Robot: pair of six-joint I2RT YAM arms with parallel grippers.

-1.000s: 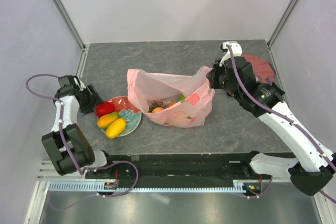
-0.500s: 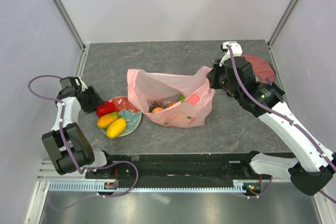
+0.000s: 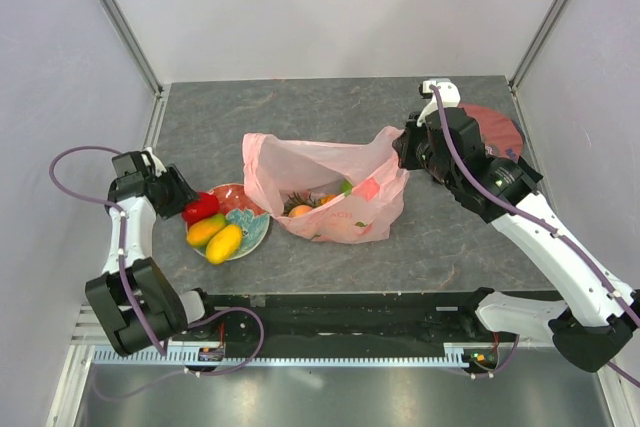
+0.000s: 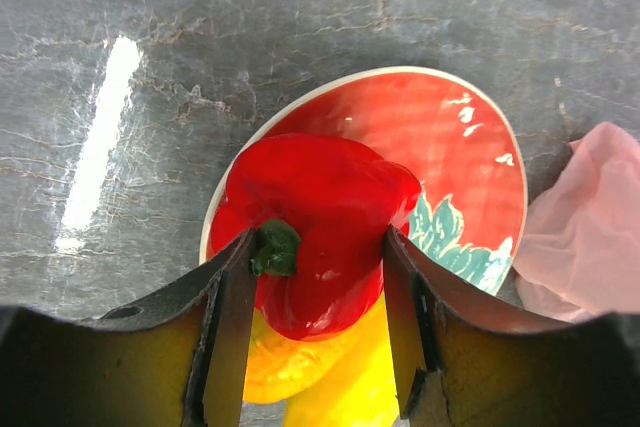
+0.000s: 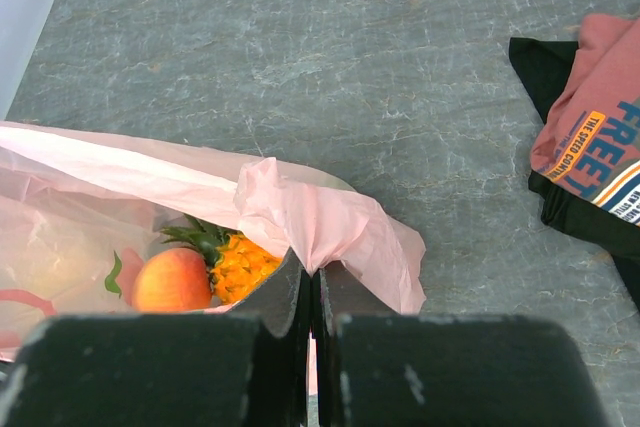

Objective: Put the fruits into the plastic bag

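The left gripper lifts the pepper (image 3: 200, 207) next, shifts right in the top view and lowers into the bag's opening (image 3: 314, 193) for the release, as its rim is held open.
The red pepper (image 3: 200, 207) lies on the red floral plate (image 3: 252, 234) beside two yellow mangoes (image 3: 220, 244). My left gripper (image 3: 180, 197) is at the plate's left edge. In the left wrist view my left gripper (image 4: 318, 257) has both fingers pressed on the pepper (image 4: 320, 197), with the mangoes (image 4: 330, 377) below it. The pale-pink plastic bag (image 3: 320, 172) lies mid-table and holds the pineapple (image 5: 240, 262), the peach (image 5: 170, 282) and a green fruit (image 3: 345, 187). My right gripper (image 3: 405, 147) is shut on the bag's rim (image 5: 330, 217) and holds it up.
A folded dark-red printed T-shirt (image 3: 495, 132) lies at the back right, behind my right arm; it also shows in the right wrist view (image 5: 590, 147). White walls with metal frame posts enclose the grey table (image 3: 300, 107) on three sides.
My left arm has shifted slightly down and toward the plate, bringing the gripper onto the red pepper. The right arm and the bag have not moved.
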